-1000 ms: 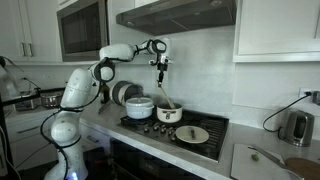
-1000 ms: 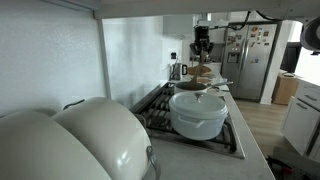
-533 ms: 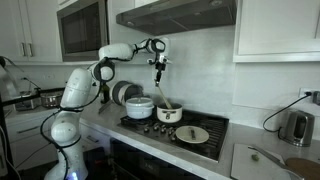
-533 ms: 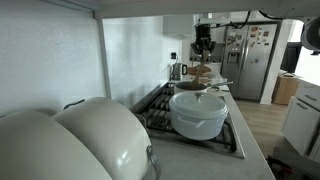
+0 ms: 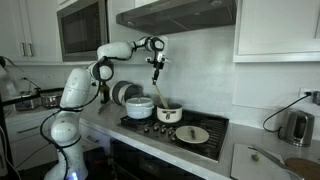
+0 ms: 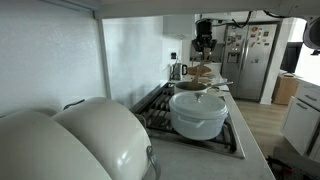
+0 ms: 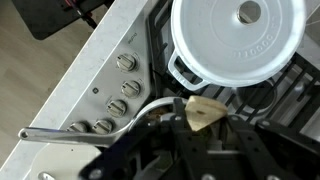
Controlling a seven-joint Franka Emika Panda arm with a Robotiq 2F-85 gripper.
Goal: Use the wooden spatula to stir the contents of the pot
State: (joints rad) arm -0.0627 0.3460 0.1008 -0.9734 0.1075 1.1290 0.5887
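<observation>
The pot holding the spatula's lower end is outward of my gripper, so my gripper will next move outward over the small white pot and release the spatula's top.
My gripper hangs high above the stove and is shut on the top of the wooden spatula. The spatula hangs down with its lower end at the small white pot. In the wrist view the spatula's pale end sits between my fingers. The pot is mostly hidden under them, and only its long metal handle reaches out to the left. My gripper also shows far back in an exterior view, where the spatula slants down from it into the small pot.
A larger lidded white pot stands on the burner beside the small pot. A flat round pot lid lies at the stove's front. Stove knobs line the front edge. A kettle stands on the counter.
My gripper has risen a little and shifted slightly sideways, taking the spatula with it. The pots and the pot lid have not moved.
</observation>
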